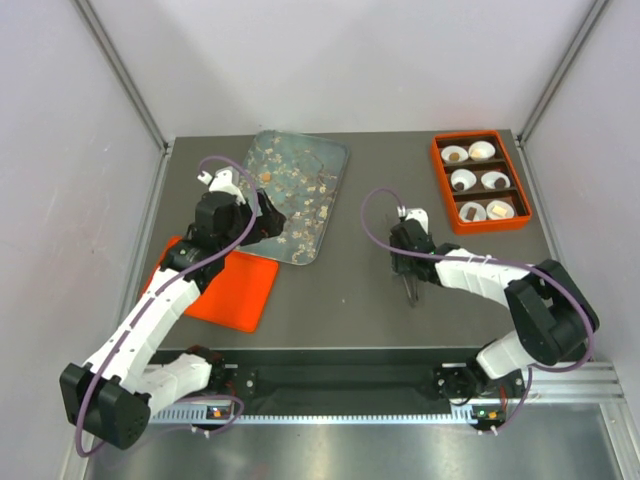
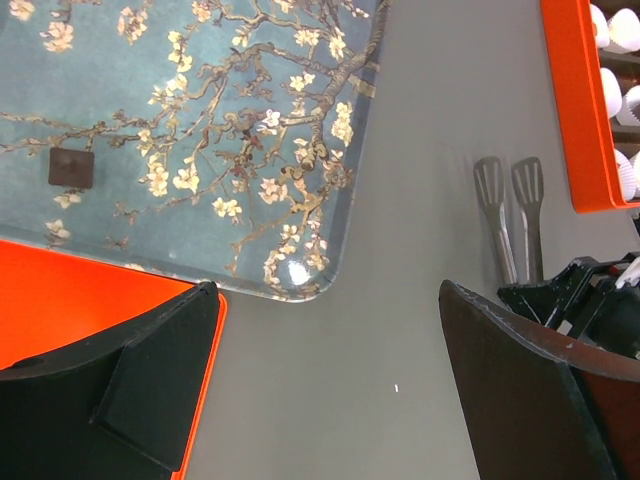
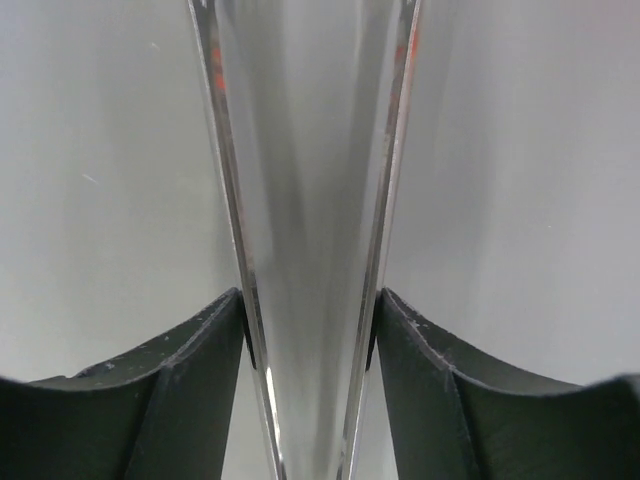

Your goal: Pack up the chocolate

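Next, my left gripper moves down and back onto the orange lid's edge facing the tongs, since that edge borders bare table, clear of the tray [image 2: 250, 60].
One dark brown square of chocolate [image 2: 72, 167] lies on the blossom-patterned tray [image 2: 250, 60], far left in the left wrist view. More chocolate [image 1: 500, 182] sits in white paper cups in the orange box [image 1: 437, 170] at the back right. My left gripper [image 2: 330, 380] hangs open over the near part of the tray, nothing between its fingers. My right gripper [image 1: 410, 262] is at mid-table, letting go of the metal tongs [image 1: 413, 290]. In the right wrist view both fingers still touch the tongs' [image 3: 305, 150] two arms, and the tips rest on the table.
An orange lid [image 1: 225, 285] lies flat at the left, under my left arm, touching the tray's near edge. The tongs' tips [image 2: 510, 200] point toward the back of the table. Grey walls and metal posts close in the table on three sides.
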Controlling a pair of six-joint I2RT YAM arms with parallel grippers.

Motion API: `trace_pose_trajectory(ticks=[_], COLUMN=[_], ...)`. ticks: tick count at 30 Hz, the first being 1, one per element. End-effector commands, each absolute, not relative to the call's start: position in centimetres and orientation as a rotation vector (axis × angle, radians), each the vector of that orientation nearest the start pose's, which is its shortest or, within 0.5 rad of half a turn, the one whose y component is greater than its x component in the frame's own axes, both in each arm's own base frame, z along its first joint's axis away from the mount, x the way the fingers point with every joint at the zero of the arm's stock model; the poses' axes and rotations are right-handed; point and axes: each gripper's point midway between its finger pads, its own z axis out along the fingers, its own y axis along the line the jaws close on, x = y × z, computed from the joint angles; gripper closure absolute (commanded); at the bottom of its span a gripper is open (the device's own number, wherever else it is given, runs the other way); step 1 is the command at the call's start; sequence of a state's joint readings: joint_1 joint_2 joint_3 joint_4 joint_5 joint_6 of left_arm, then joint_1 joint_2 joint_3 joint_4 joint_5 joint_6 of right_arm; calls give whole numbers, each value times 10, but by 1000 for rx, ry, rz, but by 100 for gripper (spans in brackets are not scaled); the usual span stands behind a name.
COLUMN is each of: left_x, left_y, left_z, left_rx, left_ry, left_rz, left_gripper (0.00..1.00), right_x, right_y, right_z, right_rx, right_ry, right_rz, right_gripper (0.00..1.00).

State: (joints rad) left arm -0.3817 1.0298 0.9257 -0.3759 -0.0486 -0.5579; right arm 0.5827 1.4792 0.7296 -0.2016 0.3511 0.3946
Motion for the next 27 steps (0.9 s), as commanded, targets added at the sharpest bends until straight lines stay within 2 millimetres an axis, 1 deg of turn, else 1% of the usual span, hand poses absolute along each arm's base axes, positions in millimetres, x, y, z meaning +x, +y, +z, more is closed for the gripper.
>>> trace_pose_trajectory(ticks=[1,4,5,7,8,10,11,12,13,14,15,16,17,18,19,20,21,22,25,27], left_x=[309,306,305,302,302,298,298,297,293,292,291,288,287,283,279,278,276,271,264,260], left_y=[-134,-135,-135,-133,-130,-124,-120,-118,-115,-114,-114,-114,-115,-123,-126,-130,-132,-138,-136,-135], left_z=[233,228,224,214,212,200,196,192,183,179,175,164,158,153,139,133,120,111,91,81], left_rx=[-208,-207,-207,-214,-225,-257,-280,-291,-309,-313,-314,-315,-314,-295,-288,-286,-288,-272,-270,-259], left_ry=[2048,2056,2067,2108,2117,2170,2182,2196,2239,2254,2272,2308,2325,2354,2397,2414,2452,2480,2556,2589], left_rz=[-509,-515,-515,-494,-474,-428,-398,-383,-355,-342,-337,-328,-332,-374,-382,-397,-383,-372,-261,-225], left_gripper=[4,4,4,4,4,5,5,5,6,6,8,8,9,10,13,15,17,18,18,18], right_x=[305,309,310,313,313,314,313,313,313,312,311,310,309,309,308,308,307,307,307,306], right_y=[144,149,150,151,152,156,158,160,161,164,165,165,166,166,167,166,166,166,165,165], right_z=[39,45,45,49,52,61,64,73,79,84,95,101,107,120,127,133,145,150,169,179], right_rx=[-77,-107,-122,-132,-143,-153,-162,-159,-156,-155,-150,-145,-145,-138,-139,-140,-137,-138,-136,-135], right_ry=[2378,2365,2366,2364,2364,2354,2356,2340,2333,2323,2299,2292,2284,2252,2235,2219,2187,2173,2123,2097], right_rz=[-31,-10,-10,-10,-10,15,33,52,67,94,120,131,148,170,183,193,210,216,233,259], right_gripper=[46,39,34,30,25,19,10,7,4,0,0,0,0,0,0,0,0,0,0,0])
